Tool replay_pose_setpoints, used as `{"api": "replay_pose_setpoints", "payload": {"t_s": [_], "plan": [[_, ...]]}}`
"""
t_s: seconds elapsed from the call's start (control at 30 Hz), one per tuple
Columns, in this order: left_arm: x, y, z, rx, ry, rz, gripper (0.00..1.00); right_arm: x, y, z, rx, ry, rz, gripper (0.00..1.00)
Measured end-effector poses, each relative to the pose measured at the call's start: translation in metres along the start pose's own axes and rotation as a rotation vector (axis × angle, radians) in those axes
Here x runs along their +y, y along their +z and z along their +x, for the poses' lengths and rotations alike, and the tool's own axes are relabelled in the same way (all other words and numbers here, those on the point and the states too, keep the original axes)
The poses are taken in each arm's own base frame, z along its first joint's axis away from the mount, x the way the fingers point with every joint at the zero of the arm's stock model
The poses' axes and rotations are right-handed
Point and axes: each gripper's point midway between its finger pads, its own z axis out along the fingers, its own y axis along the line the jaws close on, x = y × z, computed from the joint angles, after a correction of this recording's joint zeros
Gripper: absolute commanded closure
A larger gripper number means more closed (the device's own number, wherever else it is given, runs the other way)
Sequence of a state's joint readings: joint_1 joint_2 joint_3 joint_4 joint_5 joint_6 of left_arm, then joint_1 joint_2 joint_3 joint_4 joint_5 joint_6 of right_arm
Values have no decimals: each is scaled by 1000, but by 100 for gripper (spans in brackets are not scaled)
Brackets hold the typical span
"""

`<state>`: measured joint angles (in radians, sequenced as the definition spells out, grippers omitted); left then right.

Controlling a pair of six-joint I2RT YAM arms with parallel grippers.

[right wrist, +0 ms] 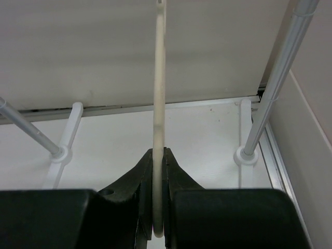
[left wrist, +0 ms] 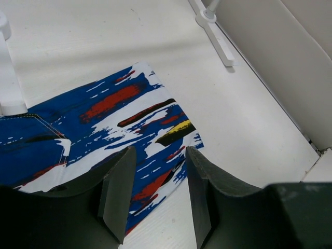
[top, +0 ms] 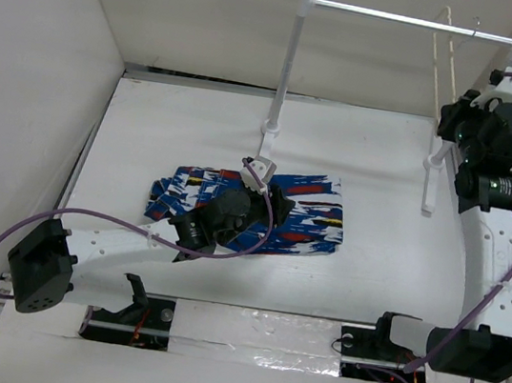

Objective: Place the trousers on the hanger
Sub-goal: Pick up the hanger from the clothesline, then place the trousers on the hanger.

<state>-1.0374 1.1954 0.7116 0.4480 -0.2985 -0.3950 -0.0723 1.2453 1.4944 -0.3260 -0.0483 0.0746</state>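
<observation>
My right gripper moves the hanger (top: 446,61) off the rack's bar next, back and down to my left gripper, which is empty and free to take it. It should then release the hanger, once my left gripper has hold of it.
The blue splashed trousers (top: 305,220) lie folded flat on the table's middle. My left gripper (top: 269,203) hovers over them, open and empty; in the left wrist view its fingers (left wrist: 116,194) straddle the trousers' near edge (left wrist: 129,119). The cream hanger (top: 446,61) hangs by its hook from the white rack's rail (top: 407,20) at the back right. My right gripper (top: 459,121) is shut on the hanger's lower end; the right wrist view shows the cream bar (right wrist: 159,104) pinched between the two fingers (right wrist: 142,181).
The rack's left post (top: 284,70) and foot (top: 266,140) stand just behind the trousers. Its right post (top: 438,166) stands beside my right arm. White walls enclose the table on the left, back and right. Purple cables loop off both arms.
</observation>
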Motion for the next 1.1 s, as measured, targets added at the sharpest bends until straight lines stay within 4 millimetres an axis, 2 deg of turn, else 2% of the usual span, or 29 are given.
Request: {"api": "replay_pose_setpoints", "payload": {"t_s": [0.07, 0.17, 0.3, 0.43, 0.6, 0.7, 0.73, 0.87, 0.97, 1.1], "plan": [[-1, 0, 0, 1, -1, 5, 59, -2, -4, 11, 7, 2, 7, 100], [-3, 0, 1, 5, -5, 14, 60, -4, -12, 44, 54, 10, 15, 100], [-8, 0, 2, 11, -17, 37, 63, -1, -26, 99, 135, 19, 11, 100], [-14, 4, 7, 27, -47, 64, 64, 11, -47, 159, 217, 17, -15, 100], [-29, 26, 24, 96, -98, 83, 64, 25, -74, 235, 329, 4, -42, 100], [-47, 47, 28, 122, -123, 101, 65, 30, -86, 268, 385, -10, -48, 100], [-59, 61, 31, 135, -144, 113, 65, 31, -89, 277, 397, -10, -51, 100], [-85, 92, 46, 178, -203, 158, 65, 32, -97, 297, 424, -1, -54, 100], [-89, 109, 65, 211, -238, 159, 64, 33, -100, 303, 416, 14, -61, 100], [-86, 120, 86, 241, -277, 140, 57, 36, -101, 313, 414, 30, -75, 100]]}}
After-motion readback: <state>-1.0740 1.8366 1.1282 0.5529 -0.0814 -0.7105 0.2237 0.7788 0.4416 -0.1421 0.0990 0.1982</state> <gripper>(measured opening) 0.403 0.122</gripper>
